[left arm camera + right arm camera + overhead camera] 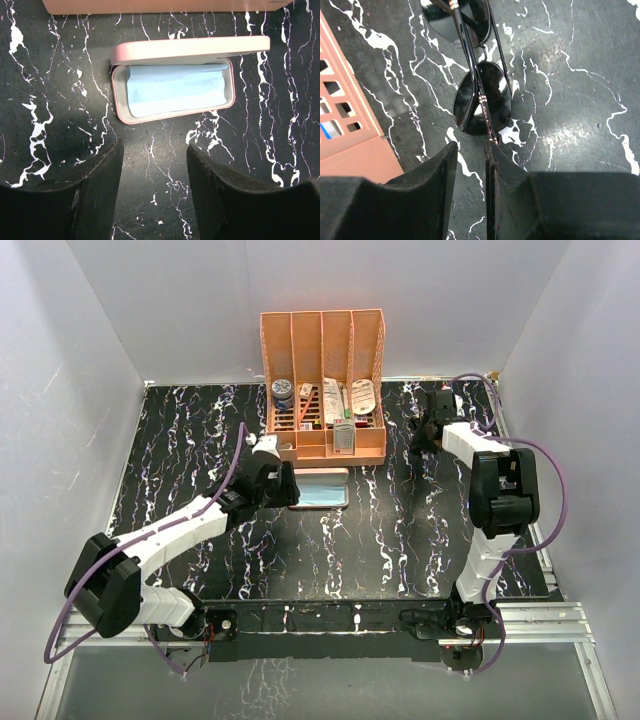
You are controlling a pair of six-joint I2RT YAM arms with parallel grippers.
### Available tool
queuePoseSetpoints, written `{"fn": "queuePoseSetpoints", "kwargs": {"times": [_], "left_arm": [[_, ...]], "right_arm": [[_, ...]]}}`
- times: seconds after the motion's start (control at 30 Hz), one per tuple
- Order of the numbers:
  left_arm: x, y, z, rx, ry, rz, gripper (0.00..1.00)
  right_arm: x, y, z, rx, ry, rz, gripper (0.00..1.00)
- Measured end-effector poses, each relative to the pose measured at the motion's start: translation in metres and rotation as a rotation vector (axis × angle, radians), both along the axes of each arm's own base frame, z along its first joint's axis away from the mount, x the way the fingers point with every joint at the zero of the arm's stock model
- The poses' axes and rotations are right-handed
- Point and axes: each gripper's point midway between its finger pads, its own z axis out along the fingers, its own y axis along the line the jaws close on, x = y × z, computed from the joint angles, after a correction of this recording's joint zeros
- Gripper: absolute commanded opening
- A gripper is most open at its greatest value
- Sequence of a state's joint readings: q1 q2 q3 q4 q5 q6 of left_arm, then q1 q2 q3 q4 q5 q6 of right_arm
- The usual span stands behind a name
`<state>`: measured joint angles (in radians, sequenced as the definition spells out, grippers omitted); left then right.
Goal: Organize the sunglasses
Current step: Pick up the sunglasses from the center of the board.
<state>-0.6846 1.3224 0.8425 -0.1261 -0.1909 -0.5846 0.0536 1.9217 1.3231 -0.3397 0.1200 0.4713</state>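
My right gripper's fingers have only table between them, so it should next lower and slide outward over the sunglasses' crossed arms, below and outward of it.
The sunglasses (482,100) lie folded on the black marbled table, thin black frame and dark lenses, right of the orange organizer. My right gripper (471,147) hovers just short of them, jaws a narrow gap apart with only table between; the right finger's tip nearly touches a temple end. In the top view that gripper (428,435) is at the back right and hides the sunglasses. The pink case (116,95) lies open in front of the organizer with a light blue cloth (172,92) inside. My left gripper (155,149) stands open and empty just before the case.
The orange desk organizer (325,370) holding several small items stands at the back centre, its base right behind the case's raised lid (190,50). Its corner (345,130) is close to the left of my right gripper. White walls enclose the table.
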Motion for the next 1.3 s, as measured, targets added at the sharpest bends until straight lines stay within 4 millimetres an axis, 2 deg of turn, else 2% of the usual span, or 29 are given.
{"fn": "queuePoseSetpoints", "kwargs": {"times": [0.3, 0.6, 1.3], "left_arm": [[-0.005, 0.004, -0.002, -0.001, 0.001, 0.001, 0.53], [-0.006, 0.005, -0.002, -0.002, 0.0, 0.001, 0.53], [-0.008, 0.007, -0.004, 0.004, 0.003, 0.004, 0.53]], "right_arm": [[0.023, -0.006, 0.015, -0.027, -0.049, -0.004, 0.25], [0.033, -0.016, -0.003, -0.075, -0.021, -0.016, 0.25], [0.049, -0.028, -0.01, -0.094, -0.02, -0.036, 0.25]]}}
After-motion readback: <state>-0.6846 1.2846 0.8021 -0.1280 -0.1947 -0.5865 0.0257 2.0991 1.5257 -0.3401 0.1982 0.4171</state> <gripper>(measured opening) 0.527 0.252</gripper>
